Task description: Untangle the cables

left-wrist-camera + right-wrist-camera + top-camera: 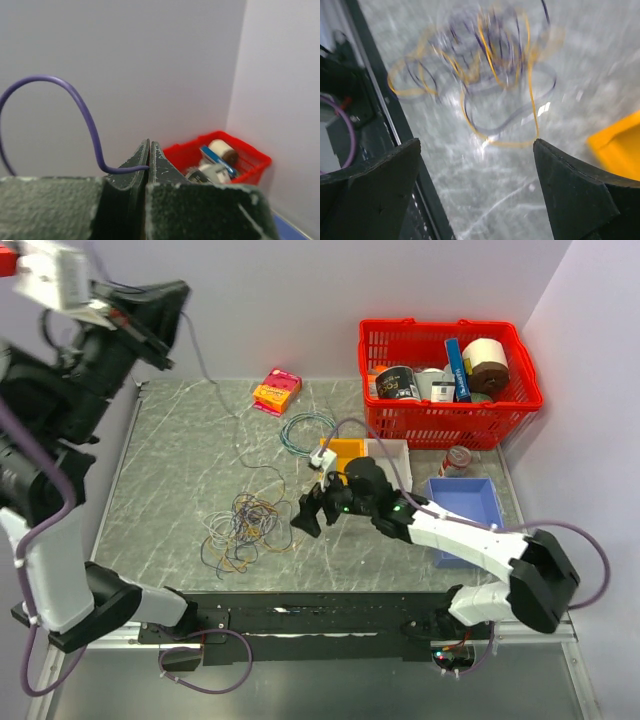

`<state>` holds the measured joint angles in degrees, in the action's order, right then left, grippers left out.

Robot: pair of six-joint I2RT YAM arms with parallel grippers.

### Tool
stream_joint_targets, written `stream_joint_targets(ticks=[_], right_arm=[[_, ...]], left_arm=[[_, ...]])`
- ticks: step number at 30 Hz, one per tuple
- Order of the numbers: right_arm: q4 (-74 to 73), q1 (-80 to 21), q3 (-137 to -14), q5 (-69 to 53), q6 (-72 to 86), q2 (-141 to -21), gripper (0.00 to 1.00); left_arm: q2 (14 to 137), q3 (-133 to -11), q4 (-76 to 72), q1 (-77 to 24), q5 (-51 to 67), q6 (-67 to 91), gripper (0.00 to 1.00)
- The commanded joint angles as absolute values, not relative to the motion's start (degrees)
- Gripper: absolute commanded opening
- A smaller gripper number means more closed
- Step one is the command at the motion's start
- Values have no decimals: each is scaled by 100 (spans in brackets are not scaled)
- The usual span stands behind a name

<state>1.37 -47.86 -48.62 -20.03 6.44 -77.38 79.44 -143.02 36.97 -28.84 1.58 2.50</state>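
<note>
My right gripper will move outward onto the dark purple cable next, because that cable runs past the tangle's far edge toward my left gripper.
The cables (245, 525) lie as a loose tangle of yellow, orange, white and dark purple strands on the marble table, left of centre. My left gripper (168, 325) is raised high at the back left, shut on one dark purple strand (85, 120). That strand loops out of the closed jaws, and a thin line (205, 370) trails down toward the tangle. My right gripper (315, 510) is open and empty just right of the tangle. In the right wrist view, the blurred cables (490, 65) lie ahead of the open gripper (477, 150).
A blue-green wire coil (305, 430) lies behind the tangle, with an orange-pink pack (277, 390) beyond it. A yellow bin (345, 452), a white bin (392, 455), a can (457, 460) and a blue tray (470, 505) sit right. A full red basket (450, 420) stands back right.
</note>
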Motion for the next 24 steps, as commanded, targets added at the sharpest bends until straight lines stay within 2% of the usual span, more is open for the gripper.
stream_joint_targets(ticks=[1, 4, 8, 17, 19, 20, 21, 22, 23, 24], right_arm=[[955, -4825, -5246, -2056, -166, -7207, 100], [1387, -4834, -5563, -2285, -351, -7373, 100], [1205, -4834, -6413, -2032, -667, -8058, 100], [1213, -4816, -7145, -1837, -1160, -9359, 97], [1222, -4790, -7215, -1907, -1143, -9439, 76], [1222, -4773, -7259, -1881, -1099, -9483, 62], [1213, -4755, -7277, -1820, -1055, -9483, 27], [1178, -4737, -7286, -1706, -1029, -9466, 8], [1169, -4694, -7260, -1635, -941, -9353, 0], [1160, -4659, -7242, -1626, -914, -9265, 0]], left_arm=[[8077, -14098, 3797, -2883, 993, 799, 1], [8112, -14142, 3744, -2892, 985, 826, 1], [8095, -14177, 3727, -2883, 879, 765, 1], [8024, -14194, 3806, -2883, 826, 659, 1], [8016, -14212, 3814, -2883, 809, 624, 1], [8024, -14212, 3823, -2883, 791, 607, 1], [8016, -14203, 3841, -2883, 748, 598, 1], [8007, -14177, 3850, -2883, 712, 563, 1], [7981, -14116, 3893, -2883, 677, 510, 1], [7954, -14054, 3928, -2892, 633, 466, 1]])
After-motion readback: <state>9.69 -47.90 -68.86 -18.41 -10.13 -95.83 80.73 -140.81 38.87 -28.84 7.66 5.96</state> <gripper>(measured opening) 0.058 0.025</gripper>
